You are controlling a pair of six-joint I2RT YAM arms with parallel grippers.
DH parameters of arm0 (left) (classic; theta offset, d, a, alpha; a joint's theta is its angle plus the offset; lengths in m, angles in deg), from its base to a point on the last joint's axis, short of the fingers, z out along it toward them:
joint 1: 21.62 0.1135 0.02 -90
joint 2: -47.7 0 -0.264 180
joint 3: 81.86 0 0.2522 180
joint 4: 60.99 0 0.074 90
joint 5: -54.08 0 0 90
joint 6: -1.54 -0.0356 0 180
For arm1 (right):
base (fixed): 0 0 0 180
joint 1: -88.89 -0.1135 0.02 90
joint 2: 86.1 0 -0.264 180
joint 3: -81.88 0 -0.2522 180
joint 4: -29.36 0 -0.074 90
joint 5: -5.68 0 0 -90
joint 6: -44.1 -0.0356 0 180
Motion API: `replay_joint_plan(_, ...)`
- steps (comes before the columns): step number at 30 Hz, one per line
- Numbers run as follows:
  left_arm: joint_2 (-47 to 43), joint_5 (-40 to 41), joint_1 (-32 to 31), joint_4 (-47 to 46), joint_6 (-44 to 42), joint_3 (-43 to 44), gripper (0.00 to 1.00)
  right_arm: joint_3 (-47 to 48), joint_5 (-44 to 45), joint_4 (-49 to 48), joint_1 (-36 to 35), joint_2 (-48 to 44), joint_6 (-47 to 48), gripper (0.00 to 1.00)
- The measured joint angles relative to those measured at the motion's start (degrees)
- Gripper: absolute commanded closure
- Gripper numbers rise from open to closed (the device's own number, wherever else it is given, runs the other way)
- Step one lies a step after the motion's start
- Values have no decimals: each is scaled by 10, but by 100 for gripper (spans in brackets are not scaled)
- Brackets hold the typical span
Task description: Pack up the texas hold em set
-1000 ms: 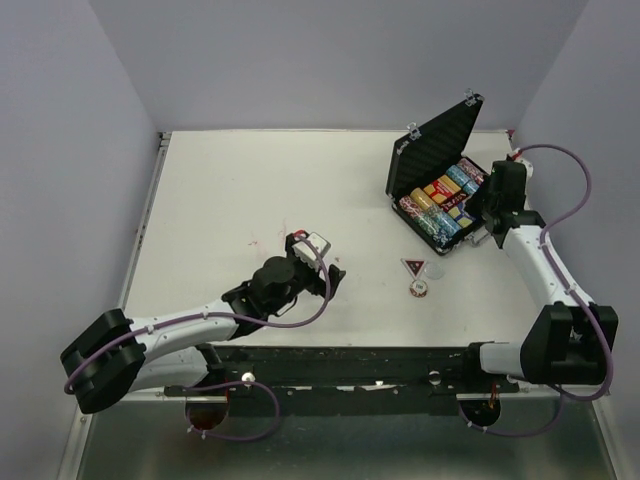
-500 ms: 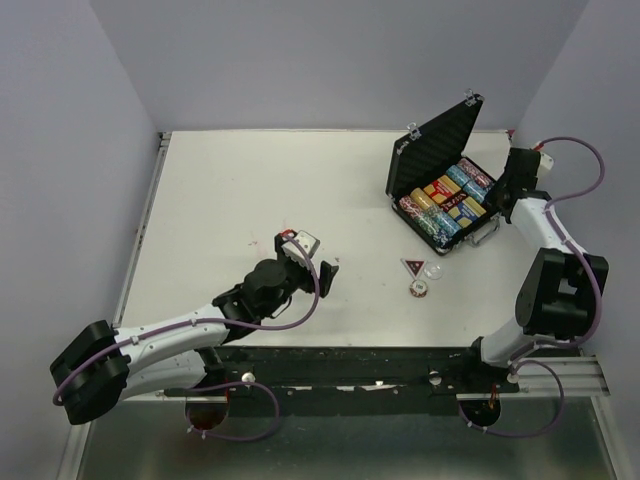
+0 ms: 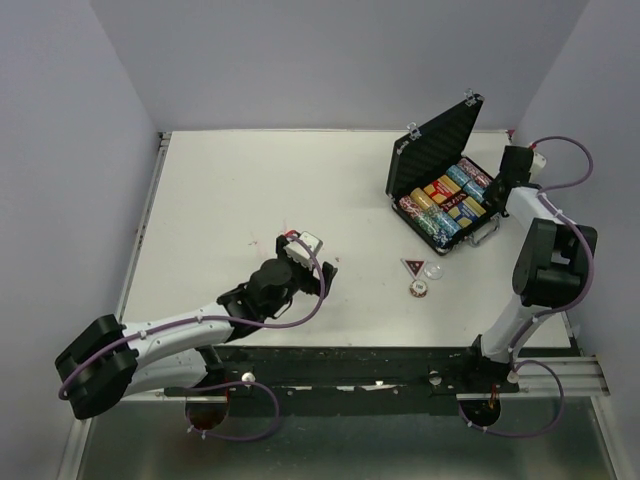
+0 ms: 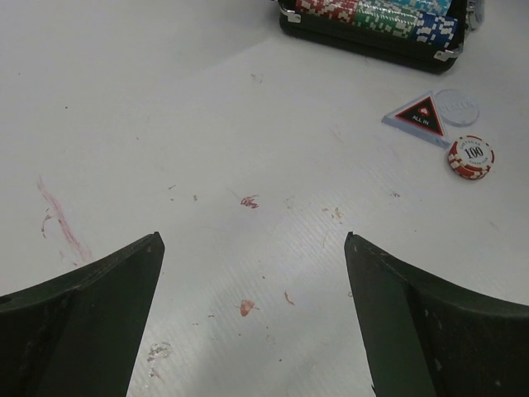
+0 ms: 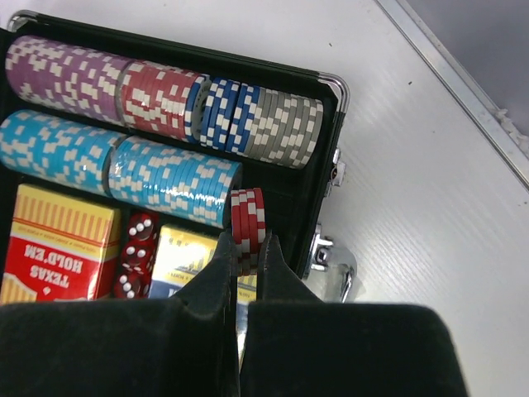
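I need to lower the red chips with my right gripper into the bare slot at the light-blue row's end (image 5: 271, 186) and let them go, because that open space is below the gripper.
The black ribbed case (image 3: 436, 142) stands open at the back right, with multicoloured chip rows (image 3: 441, 209) inside. My right gripper (image 5: 245, 244) is shut on a small stack of red chips (image 5: 248, 213), held on edge over the case's right end, beside the light-blue chip row (image 5: 169, 178). Card decks (image 5: 54, 245) and red dice (image 5: 137, 251) lie below the rows. My left gripper (image 4: 252, 240) is open over bare table, with nothing between its fingers. Ahead of it lie the dark triangular marker (image 4: 420, 119), the clear disc (image 4: 457, 106) and a red chip stack (image 4: 471, 156).
The case's silver handle (image 5: 332, 263) sticks out toward the table's right edge (image 5: 463, 91). Its raised lid leans back to the left. Red smudges (image 4: 59, 222) mark the white table near my left gripper (image 3: 322, 272). Walls close in the back and both sides.
The right arm has folded upward and lowered its gripper over the case's right end. The left arm drew back slightly, then held.
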Motion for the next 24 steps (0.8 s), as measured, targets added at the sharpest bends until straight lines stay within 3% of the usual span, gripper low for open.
replay_joint_plan(17,31,5,0,0,0,3,1,26,1,-13,0,70,-3,99)
replay_joint_plan(24,34,5,0,0,0,4,1,27,-7,-19,0,70,-16,87)
